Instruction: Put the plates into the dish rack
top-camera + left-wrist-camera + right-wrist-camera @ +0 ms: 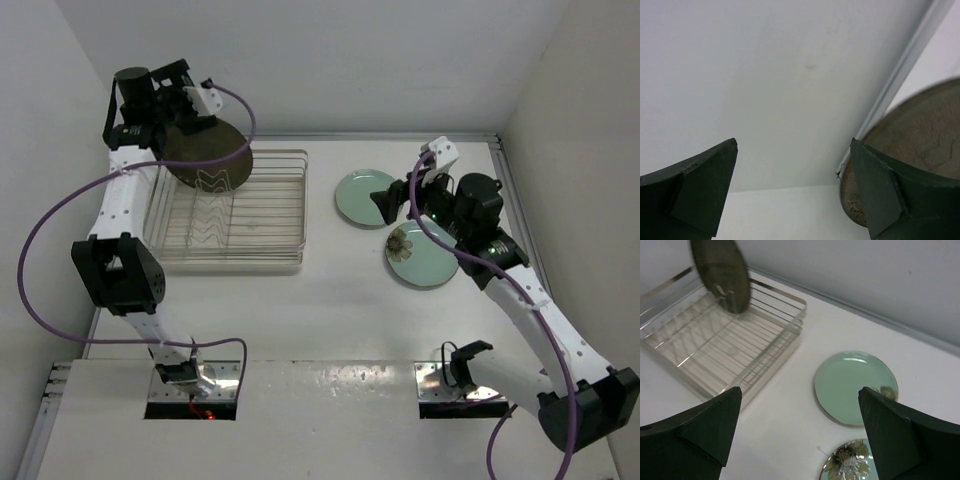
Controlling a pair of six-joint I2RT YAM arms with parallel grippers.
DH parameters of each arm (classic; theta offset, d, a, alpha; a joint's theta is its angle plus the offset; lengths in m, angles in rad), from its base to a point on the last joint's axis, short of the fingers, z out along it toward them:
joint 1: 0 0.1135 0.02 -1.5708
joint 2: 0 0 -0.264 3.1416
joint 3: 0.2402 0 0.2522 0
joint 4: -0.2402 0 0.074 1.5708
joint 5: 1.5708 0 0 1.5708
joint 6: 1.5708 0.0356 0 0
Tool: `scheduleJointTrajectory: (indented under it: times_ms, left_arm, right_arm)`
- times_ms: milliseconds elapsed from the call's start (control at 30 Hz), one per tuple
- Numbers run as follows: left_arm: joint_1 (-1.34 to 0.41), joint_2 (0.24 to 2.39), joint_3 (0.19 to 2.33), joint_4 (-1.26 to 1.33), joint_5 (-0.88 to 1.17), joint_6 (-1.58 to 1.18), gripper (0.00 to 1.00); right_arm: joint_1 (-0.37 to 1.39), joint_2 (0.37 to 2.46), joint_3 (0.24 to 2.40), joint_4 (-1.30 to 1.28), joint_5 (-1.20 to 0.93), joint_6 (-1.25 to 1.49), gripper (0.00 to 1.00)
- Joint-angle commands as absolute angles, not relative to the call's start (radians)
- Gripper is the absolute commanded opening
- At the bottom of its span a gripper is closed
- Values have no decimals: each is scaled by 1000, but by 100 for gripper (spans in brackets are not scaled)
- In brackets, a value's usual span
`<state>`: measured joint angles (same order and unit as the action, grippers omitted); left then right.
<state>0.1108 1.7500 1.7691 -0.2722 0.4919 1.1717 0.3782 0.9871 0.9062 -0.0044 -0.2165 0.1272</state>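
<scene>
My right gripper moves away from the rack (285, 240) and down onto the nearer plate's rim opposite the flower motif next, since the table beside that rim is bare.
The dark brown plate (208, 155) stands on edge between the prongs at the far left end of the dish rack (285, 240). My left gripper (192, 118) is above its upper rim. In the left wrist view this gripper (792, 165) is open with nothing between the jaws, and the brown plate (925, 130) lies by the right finger (880, 195). Two mint green plates lie flat right of the rack, one farther back (360, 197) and one nearer with a flower motif (420, 258). My right gripper (395, 202) hovers open over them. The right wrist view shows this gripper (800, 390), the rack (725, 340) and both plates (855, 387) (850, 462).
White walls close the table on the left, back and right. A metal strip (400, 138) runs along the far edge. The purple cable (60, 220) of the left arm loops out left of the rack.
</scene>
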Motion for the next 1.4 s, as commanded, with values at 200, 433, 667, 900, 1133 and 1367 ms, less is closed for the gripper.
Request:
scheduleJointTrajectory:
  times_ms: [200,433,667,900,1133,1367]
  left_arm:
    - [107,1594,1960,-476,431,557,99]
    - [107,1520,1930,-939,497,509,99]
    - [107,1428,1735,-945,379,356,99]
    - [117,1350,1654,-945,348,334,99]
    - [117,1261,1579,-936,350,348,99]
    - [63,1261,1565,-956,481,434,98]
  right_arm:
    - [33,1059,873,-227,75,633,99]
    - [-231,1058,527,-131,29,770,85]
    - [-360,1310,456,-29,-156,793,63]
    - [-367,1571,505,38,-331,820,44]
    - [-402,1574,442,109,-357,864,0]
    - [-338,1189,503,20,-298,617,0]
